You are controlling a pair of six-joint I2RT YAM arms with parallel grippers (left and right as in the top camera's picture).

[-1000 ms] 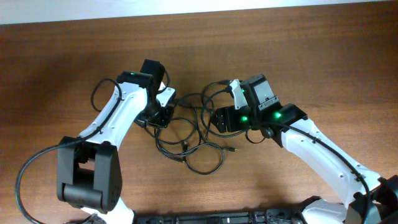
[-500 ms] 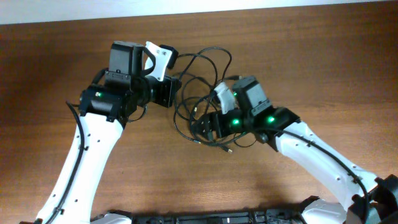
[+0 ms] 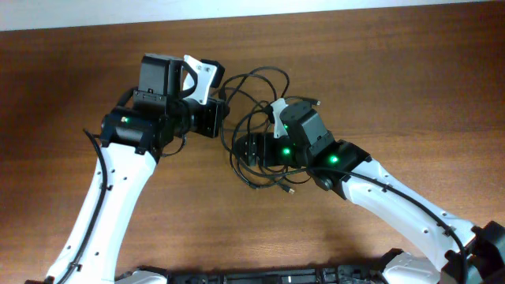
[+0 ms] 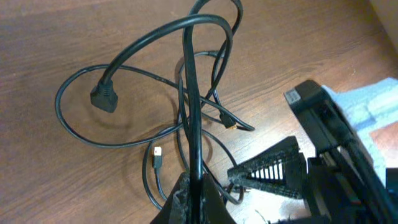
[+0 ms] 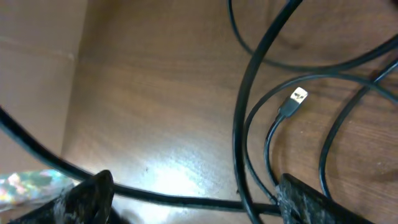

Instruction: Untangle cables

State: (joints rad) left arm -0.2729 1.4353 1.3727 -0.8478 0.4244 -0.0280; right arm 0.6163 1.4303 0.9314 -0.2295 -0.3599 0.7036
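Observation:
My left gripper should carry the thicker black cable to the left in the overhead view and release it over the bare wood, because loops crowd the middle.
The cables are a tangle of thin black loops between my two grippers. My left gripper is shut on one thicker black cable and holds it raised, so the loops hang from it. A black plug and a metallic-tipped plug lie on the wood below. My right gripper is open low among the loops. In the right wrist view its fingers are spread wide, with a cable strand running across between them, ungripped. A metallic plug tip lies nearby.
The brown wooden table carries everything. The two grippers are close together; my right gripper shows in the left wrist view. A pale wall edge runs along the far side of the table.
My left gripper has lifted its cable up and back over the second. My right gripper has shifted left, deeper into the hanging loops.

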